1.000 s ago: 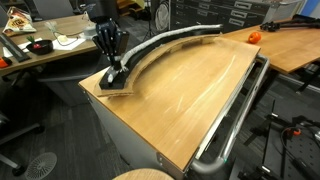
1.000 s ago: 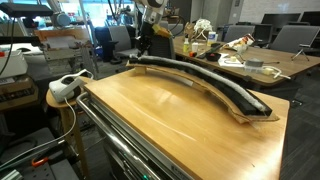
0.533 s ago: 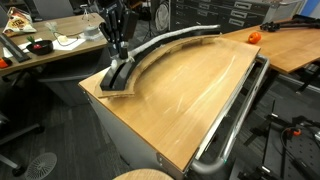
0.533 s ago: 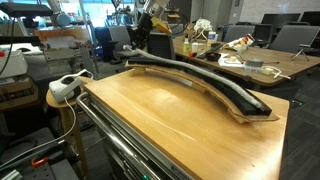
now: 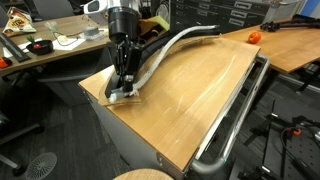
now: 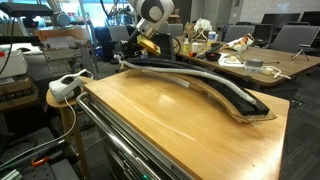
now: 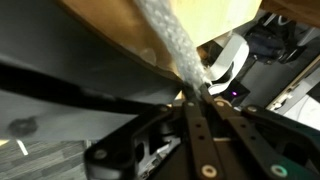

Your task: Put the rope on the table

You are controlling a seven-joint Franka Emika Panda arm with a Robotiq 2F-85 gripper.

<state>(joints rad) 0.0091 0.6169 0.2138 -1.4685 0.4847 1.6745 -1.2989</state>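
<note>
The rope's near end goes away from the black track next, toward the metal tube bar, where the wood lies bare.
The rope (image 5: 162, 54) is a thick pale grey-white cord that runs along the black curved track (image 5: 205, 29) at the far edge of the light-wood table (image 5: 195, 95). My gripper (image 5: 122, 88) is shut on the rope's near end, low over the table corner. In the other exterior view the rope (image 6: 190, 77) lies on the track (image 6: 252, 106) and my gripper (image 6: 134, 54) is at its far end above the table (image 6: 170, 125). In the wrist view the rope (image 7: 165, 38) runs straight into my closed fingers (image 7: 196, 96).
A metal tube rail (image 5: 236, 115) runs along the table's near edge. An orange object (image 5: 253, 36) sits on the desk behind. A cluttered desk (image 5: 40, 45) stands beside the arm. A white device (image 6: 68, 86) sits on a stool by the table.
My gripper moved from the track's end, then came down lower over the table corner. The rope's end now stands out of the track, in my fingers.
</note>
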